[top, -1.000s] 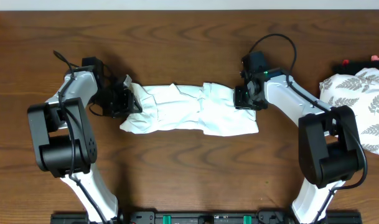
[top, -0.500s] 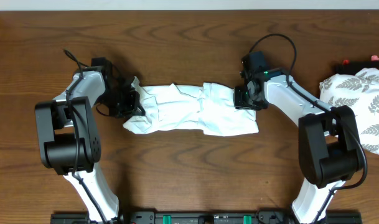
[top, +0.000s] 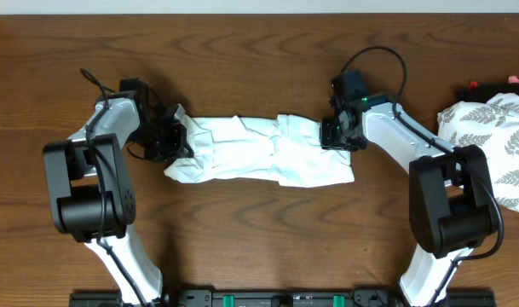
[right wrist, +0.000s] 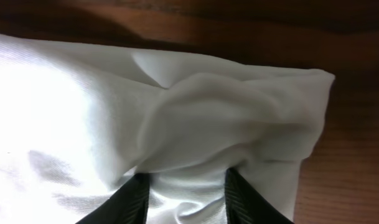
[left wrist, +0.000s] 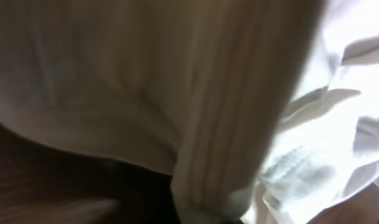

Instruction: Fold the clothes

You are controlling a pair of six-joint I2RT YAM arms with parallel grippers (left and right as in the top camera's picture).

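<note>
The shirt lies long, so my left gripper should next lift its end across to the shirt's opposite end, to its right in the overhead view, and release the fold.
The clothes point(top: 259, 153), a white T-shirt, lie bunched into a long wrinkled strip across the middle of the brown table point(top: 259, 239). My left gripper point(top: 174, 136) is at the strip's left end, shut on a gathered fold. In the left wrist view that ribbed fold point(left wrist: 226, 137) fills the frame and hides the fingers. At the strip's upper right corner my right gripper point(top: 334, 134) point(right wrist: 186, 202) is open on the cloth. Its two black fingers point(right wrist: 136, 199) stand apart on the white fabric point(right wrist: 195, 112), near the shirt's edge.
A white cloth with a grey leaf pattern point(top: 498, 145) lies at the table's right edge, a small red thing point(top: 474, 86) behind it. Bare wood shows beside the shirt's corner point(right wrist: 357, 155). The arm bases stand at the front edge.
My left gripper has closed on the shirt's left end, and its arm shifted a little right, then back left. The right arm has stayed in place.
</note>
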